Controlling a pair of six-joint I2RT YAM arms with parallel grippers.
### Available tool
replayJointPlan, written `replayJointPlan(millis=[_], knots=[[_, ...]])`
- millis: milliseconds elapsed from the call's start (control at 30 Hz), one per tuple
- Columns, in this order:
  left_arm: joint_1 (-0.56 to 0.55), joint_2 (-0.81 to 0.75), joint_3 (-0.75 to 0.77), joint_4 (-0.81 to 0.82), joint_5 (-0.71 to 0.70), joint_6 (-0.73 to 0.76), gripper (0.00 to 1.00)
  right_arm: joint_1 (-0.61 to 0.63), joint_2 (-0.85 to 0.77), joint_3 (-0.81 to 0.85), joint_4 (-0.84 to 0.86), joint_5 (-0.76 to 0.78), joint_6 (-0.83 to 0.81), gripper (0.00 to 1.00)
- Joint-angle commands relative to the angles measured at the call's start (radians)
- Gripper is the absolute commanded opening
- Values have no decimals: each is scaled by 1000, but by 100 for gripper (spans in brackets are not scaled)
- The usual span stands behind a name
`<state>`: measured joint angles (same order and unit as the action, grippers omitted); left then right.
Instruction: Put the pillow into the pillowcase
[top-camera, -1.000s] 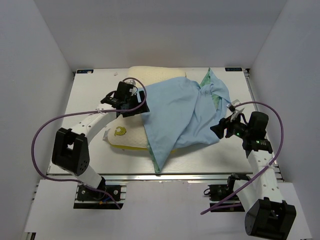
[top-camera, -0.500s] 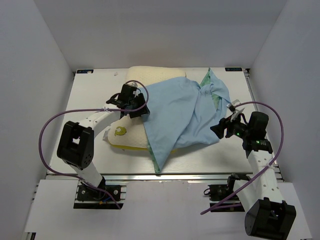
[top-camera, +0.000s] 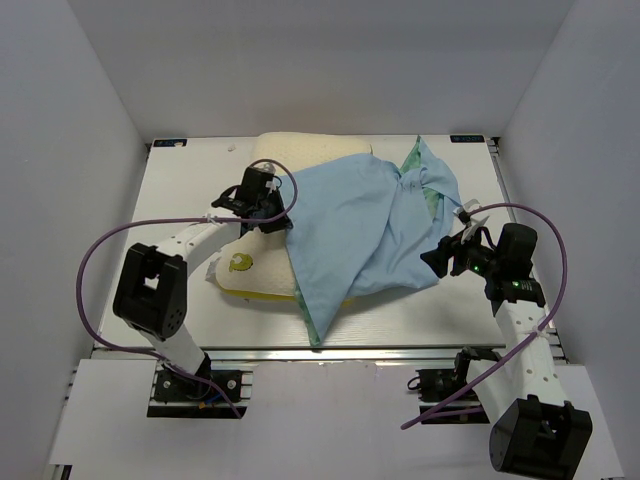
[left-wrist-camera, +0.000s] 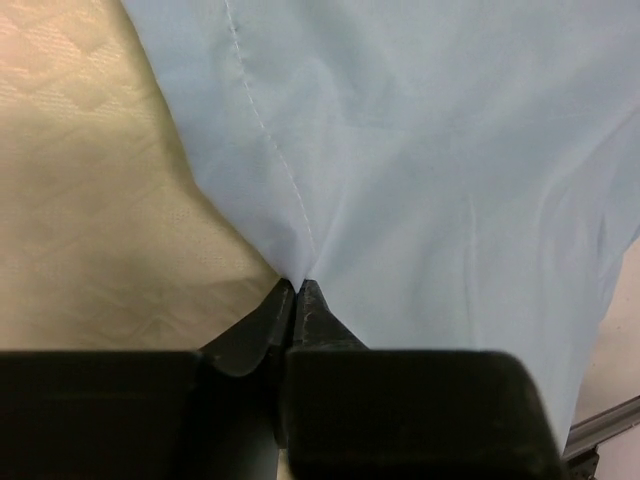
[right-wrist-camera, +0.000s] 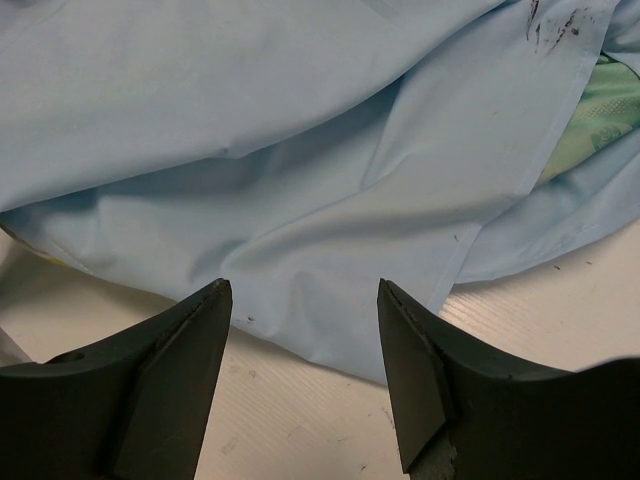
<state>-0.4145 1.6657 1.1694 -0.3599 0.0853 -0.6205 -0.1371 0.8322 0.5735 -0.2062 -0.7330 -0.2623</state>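
Next, my left gripper lifts the pillowcase's pinched edge, draws it left in the top view over the pillow's end and releases it high above the tabletop, as the pillow's end is uncovered.
The cream pillow (top-camera: 285, 155) lies across the table with its yellow piped edge toward the front. Draped over its right part is the light blue pillowcase (top-camera: 350, 215), mint-green satin showing at the far right corner (top-camera: 412, 162). My left gripper (top-camera: 283, 224) sits at the pillowcase's left edge, shut on a pinch of the blue cloth (left-wrist-camera: 300, 282) above the pillow (left-wrist-camera: 90, 200). My right gripper (right-wrist-camera: 305, 290) hovers open just off the pillowcase's right hem (right-wrist-camera: 330, 270), nothing between its fingers.
The white table (top-camera: 180, 190) is walled in by white panels on three sides. A metal rail (top-camera: 330, 352) runs along the near edge. Purple cables (top-camera: 85, 270) loop out from both arms. A small round yellow-green mark (top-camera: 239, 264) shows on the pillow's front corner.
My left gripper has moved toward the pillowcase's left edge and closed on the blue cloth. The right arm has not moved.
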Motion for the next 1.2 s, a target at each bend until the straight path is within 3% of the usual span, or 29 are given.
replayJointPlan(millis=[0, 133, 300, 633, 700, 967, 1167], knots=[[3, -89, 65, -34, -95, 31, 11, -4, -15, 14, 16, -16, 1, 66], [94, -150, 133, -99, -111, 48, 5, -4, -15, 12, 14, -17, 1, 66], [307, -233, 122, -112, 17, 65, 2, -4, -16, 12, 13, -19, -2, 66], [584, -307, 93, -175, -33, 157, 0, -4, -10, 12, 13, -25, 0, 66], [611, -307, 98, -189, -112, 162, 0, -4, -10, 12, 13, -26, 0, 66], [712, -294, 191, -252, -211, 121, 0, -4, -2, 15, 10, -37, 0, 66], [718, -297, 248, -388, -573, -19, 0, -4, -1, 17, 4, -51, 0, 66]])
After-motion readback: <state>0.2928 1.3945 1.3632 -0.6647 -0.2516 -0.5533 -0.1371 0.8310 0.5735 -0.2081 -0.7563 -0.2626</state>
